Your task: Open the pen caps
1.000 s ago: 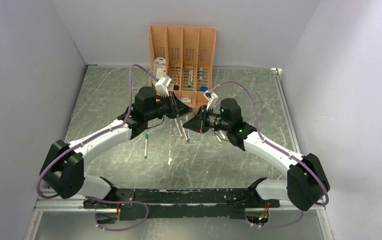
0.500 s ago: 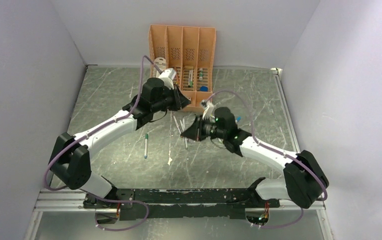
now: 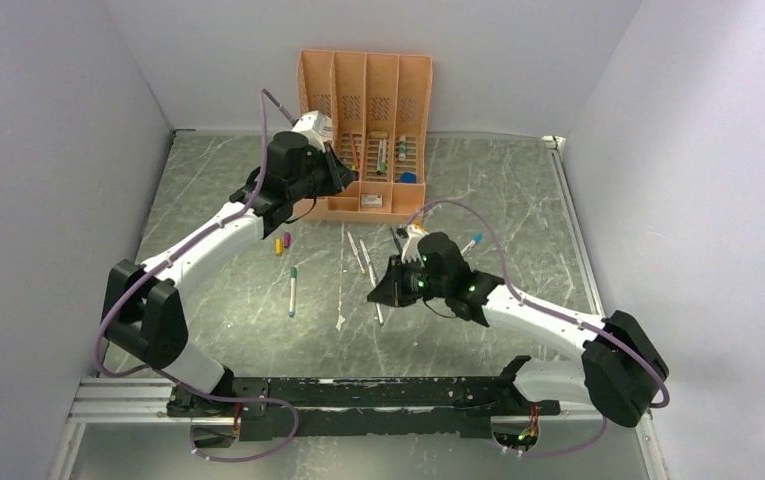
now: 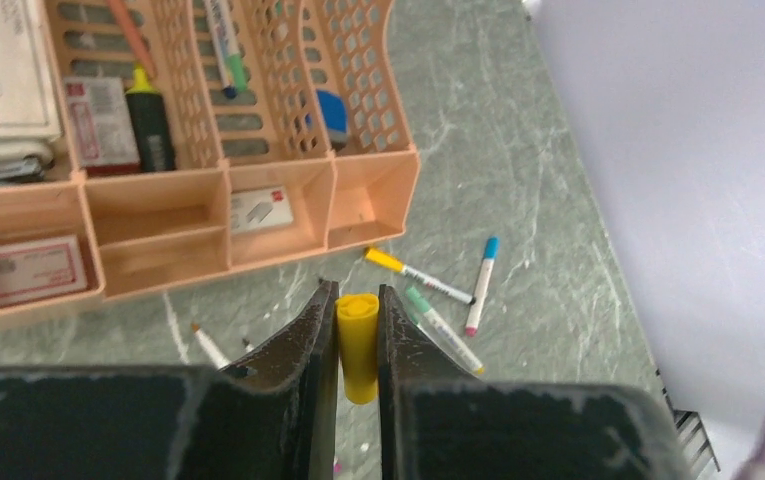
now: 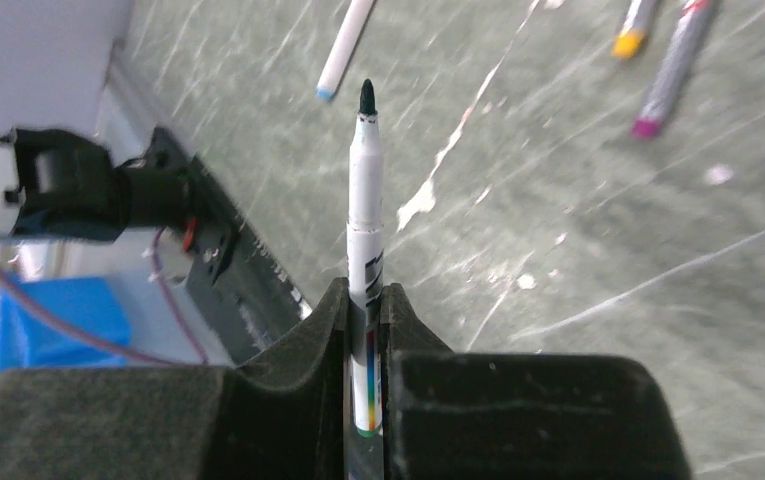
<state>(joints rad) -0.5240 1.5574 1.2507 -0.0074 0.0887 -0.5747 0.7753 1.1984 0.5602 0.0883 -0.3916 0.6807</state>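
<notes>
My left gripper lowers back and left in the top view next and releases the yellow pen cap beside the purple cap, since loose caps lie there.
My left gripper (image 4: 358, 296) is shut on a yellow pen cap (image 4: 359, 345), held upright in the air just in front of the organiser; in the top view this gripper (image 3: 342, 177) is at the organiser's front left. My right gripper (image 5: 366, 292) is shut on an uncapped pen (image 5: 365, 210), whose pale barrel and dark tip point forward over the table; in the top view that gripper (image 3: 376, 293) is mid-table. Loose pens lie on the table: a green-capped one (image 3: 292, 290), two by the organiser (image 3: 361, 255) and a blue-ended one (image 3: 472, 243). Two loose caps (image 3: 282, 243) lie left of centre.
The peach-orange organiser (image 3: 363, 100) stands at the back centre, holding card packets and stationery; its front wall shows in the left wrist view (image 4: 368, 200). More pens lie right of it, one yellow-capped (image 4: 418, 275) and one green-capped (image 4: 443, 325). Grey walls close in both sides.
The two grippers have pulled apart. My left arm moved back and left to the organiser with the yellow cap. My right arm moved nearer and lower with the pen.
</notes>
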